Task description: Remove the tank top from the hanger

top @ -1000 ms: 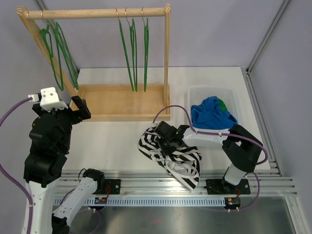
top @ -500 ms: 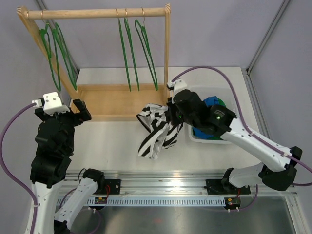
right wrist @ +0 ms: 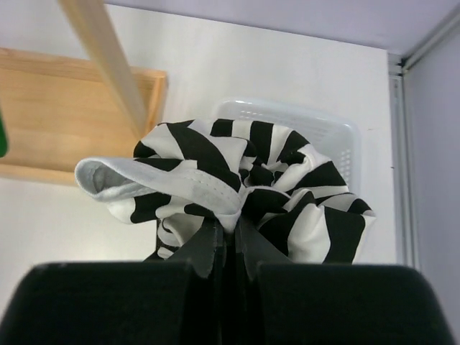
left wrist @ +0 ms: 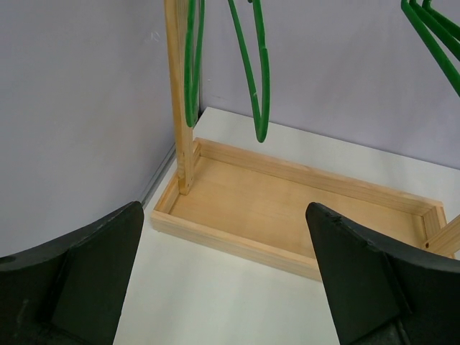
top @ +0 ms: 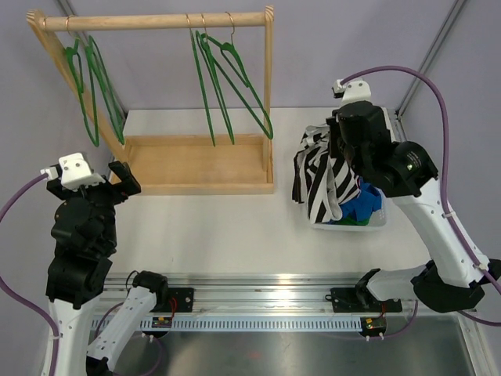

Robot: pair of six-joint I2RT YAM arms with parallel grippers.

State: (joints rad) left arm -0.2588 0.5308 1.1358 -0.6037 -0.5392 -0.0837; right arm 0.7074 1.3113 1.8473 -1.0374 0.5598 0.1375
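The right gripper shifts over the white basket (right wrist: 316, 128) next, which lies below it and to its right in the wrist view, and brings the tank top down to release.
The black-and-white striped tank top (top: 319, 178) hangs bunched from my right gripper (top: 338, 150), which is shut on it above the left part of the white basket (top: 344, 223). In the right wrist view the cloth (right wrist: 237, 183) is pinched between my closed fingers (right wrist: 228, 241). Green hangers (top: 223, 86) hang bare on the wooden rack (top: 156, 21), three at the right and several at the left. My left gripper (top: 117, 178) is open and empty near the left end of the rack's wooden tray (left wrist: 287, 215).
The white basket at the right holds blue clothing (top: 362, 205) with a bit of green. The rack's upright post (top: 268, 94) stands just left of the basket. Grey walls close in the back and sides.
My right arm has carried the tank top up and to the right, from the table front to over the basket. The rightmost hangers swing. The left arm shifted slightly.
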